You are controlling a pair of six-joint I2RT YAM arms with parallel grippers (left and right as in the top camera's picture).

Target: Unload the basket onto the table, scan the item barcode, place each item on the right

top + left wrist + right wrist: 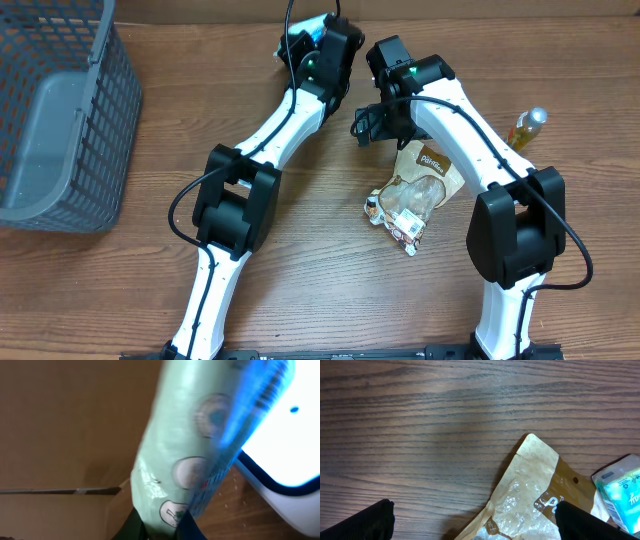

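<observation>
The pale green packet point(311, 28) will be released beside the snack bag point(425, 185), where the table is bare. My left gripper will pull back from the white device and go down there.
My left gripper point(318, 45) is at the far middle of the table, shut on a pale green packet point(311, 28). In the left wrist view the packet point(190, 450) rises from between the dark fingers point(131, 527), with a blue glow along its right edge. It is held close to a bright white device with a dark rim point(285, 455). No barcode shows on it. My right gripper point(368, 125) hangs open over the top end of a brown snack bag point(425, 185). In the right wrist view the bag point(530, 495) lies between the spread fingers of the right gripper point(480, 525), untouched.
A grey mesh basket point(60, 110) stands at the left edge. A small yellow bottle point(527, 128) lies at the right. A light blue packet point(620, 490) lies by the snack bag. Small wrapped items point(395, 220) sit at the bag's near end.
</observation>
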